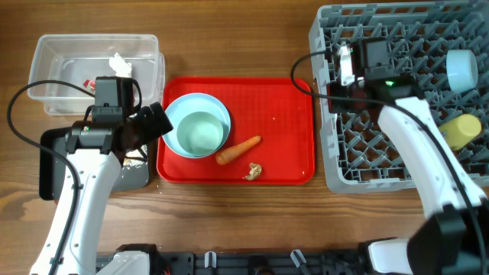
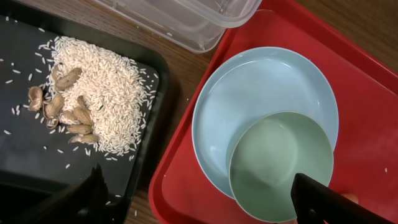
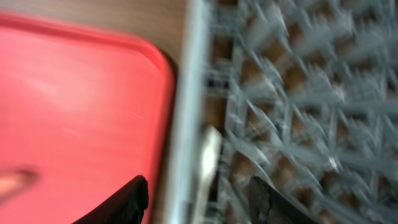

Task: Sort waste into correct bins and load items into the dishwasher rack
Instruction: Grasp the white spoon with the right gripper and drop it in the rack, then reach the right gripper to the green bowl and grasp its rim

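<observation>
The spoon (image 3: 208, 162) stands in the rack and the bowl is still on the plate, so I will next lower my right gripper across the tray onto the bowl's rim on the rack side.
A pale blue plate (image 1: 177, 114) with a bowl (image 1: 200, 131) on it lies at the left of the red tray (image 1: 290, 99). My left gripper (image 1: 157, 121) is open, straddling the tray's left rim and the bowl (image 2: 280, 162). A carrot (image 1: 238, 150) and a brown lump (image 1: 253, 171) lie on the tray. At the left wall of the dishwasher rack (image 1: 328, 153), my right gripper (image 3: 199, 202) is open, and the white spoon (image 3: 208, 162) stands between its fingers against the rack wall. This view is blurred. Another bowl (image 1: 461, 70) and the yellow cup (image 1: 461, 130) sit in the rack.
The clear tub (image 1: 53, 84) at the back left holds tissue (image 1: 120, 63) and a red wrapper (image 1: 90, 82). The black tray (image 2: 25, 149), largely under my left arm, holds rice (image 2: 99, 87) and brown lumps (image 2: 62, 112).
</observation>
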`<state>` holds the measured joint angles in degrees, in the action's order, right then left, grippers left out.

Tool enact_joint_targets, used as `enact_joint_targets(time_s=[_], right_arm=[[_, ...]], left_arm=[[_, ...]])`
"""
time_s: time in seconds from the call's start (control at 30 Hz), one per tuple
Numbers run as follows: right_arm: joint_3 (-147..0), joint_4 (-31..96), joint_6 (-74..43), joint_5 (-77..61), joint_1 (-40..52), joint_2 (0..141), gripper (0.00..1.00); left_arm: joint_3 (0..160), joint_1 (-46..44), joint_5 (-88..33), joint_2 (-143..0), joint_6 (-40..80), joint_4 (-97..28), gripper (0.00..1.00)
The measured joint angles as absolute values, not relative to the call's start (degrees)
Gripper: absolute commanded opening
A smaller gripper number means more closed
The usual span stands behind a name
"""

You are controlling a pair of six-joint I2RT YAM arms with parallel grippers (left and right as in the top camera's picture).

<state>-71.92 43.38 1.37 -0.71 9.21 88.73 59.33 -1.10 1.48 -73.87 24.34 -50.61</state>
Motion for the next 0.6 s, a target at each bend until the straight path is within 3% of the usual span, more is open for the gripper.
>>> enact_joint_targets(time_s=[0.17,0.33,0.6], right_arm=[[-73.9,37.8,-0.3,-11.2,14.5,85.4,0.54],[-73.9,35.0,-3.9,-14.8,26.0,88.6,0.55],[-73.9,28.4,-9.1,-15.6,37.3,101.9,0.54]], left_arm=[[59.3,-1.1,1.5,-73.9,24.3,-50.6,0.96],[59.3,-0.3,1.7,-73.9,24.3,-52.0,0.97],[59.3,10.7,1.8,-73.9,26.2,-54.9,1.0]])
